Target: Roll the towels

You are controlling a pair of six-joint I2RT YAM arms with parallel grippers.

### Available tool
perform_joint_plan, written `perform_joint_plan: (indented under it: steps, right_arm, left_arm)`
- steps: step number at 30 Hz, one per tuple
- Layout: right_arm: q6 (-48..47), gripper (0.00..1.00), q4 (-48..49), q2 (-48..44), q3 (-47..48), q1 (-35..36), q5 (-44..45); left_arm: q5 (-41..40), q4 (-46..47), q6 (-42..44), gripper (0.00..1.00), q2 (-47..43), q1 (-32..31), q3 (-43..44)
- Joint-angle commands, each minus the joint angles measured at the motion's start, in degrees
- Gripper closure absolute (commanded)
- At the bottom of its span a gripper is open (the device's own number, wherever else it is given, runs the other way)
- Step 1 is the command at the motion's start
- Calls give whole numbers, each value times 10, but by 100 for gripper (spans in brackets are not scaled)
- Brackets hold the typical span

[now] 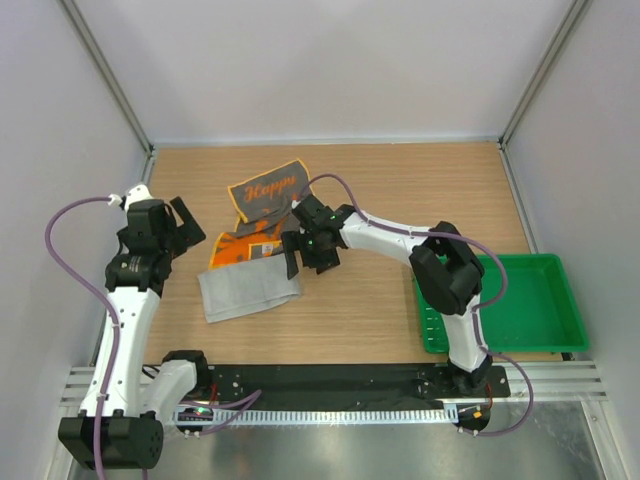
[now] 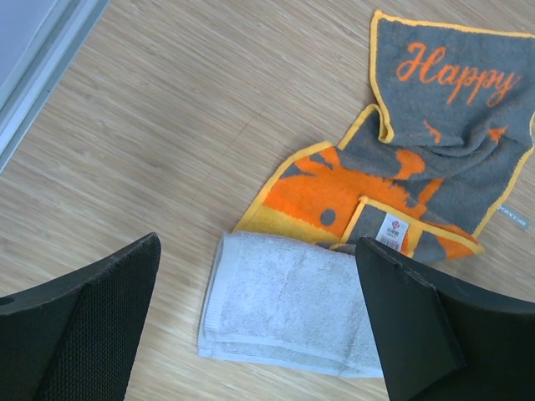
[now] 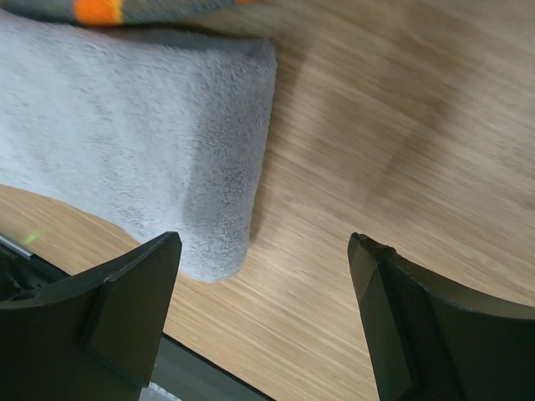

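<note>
The folded end of the light grey towel has bare tabletop beside it with room for a finger, so my right gripper will lower onto that end next and close.
The light grey towel (image 1: 248, 290) lies folded on the table, also showing in the left wrist view (image 2: 288, 305) and the right wrist view (image 3: 142, 125). The dark grey towel with orange print (image 1: 265, 195) lies crumpled just behind it, its orange back turned up at the near end (image 2: 443, 109); a strip of it edges the right wrist view (image 3: 100, 8). My left gripper (image 1: 185, 225) hovers open to the left of both towels (image 2: 257, 246). My right gripper (image 1: 308, 255) stands open above the grey towel's right end, nothing between its fingers (image 3: 266, 242).
A green plastic tray (image 1: 530, 305) sits at the table's right near edge. Grey walls close in the left, back and right sides. A black rail with the arm bases runs along the near edge (image 1: 330, 380).
</note>
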Motion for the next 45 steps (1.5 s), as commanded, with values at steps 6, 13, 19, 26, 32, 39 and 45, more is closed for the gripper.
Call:
perform_joint_plan:
  steps: [6,13,19,26,32,39,45]
  right_arm:
    - [12,32,74,37,-2,1,-51]
    - [20,81,115,8,-71,-3,-71]
    - [27,99,106,-95,-192,-15,-20]
    - [41,99,92,-208,-288,-15,-6]
    - [41,99,82,-243,-325,-15,0]
    - [34,99,55,-276,-344,-16,17]
    - [34,99,50,-291,-356,-15,15]
  left_arm:
    - [22,18,9,2,1,-2,-3]
    - [62,33,16,10,39,-2,-1]
    - [97,19,18,5,161,-40,64]
    - [92,-35,30,0,378,-117,199]
    - [59,1,18,0,512,-223,233]
    - [8,-9,10,1,624,-258,286]
    - [-54,-32,11,33,683,-257,331]
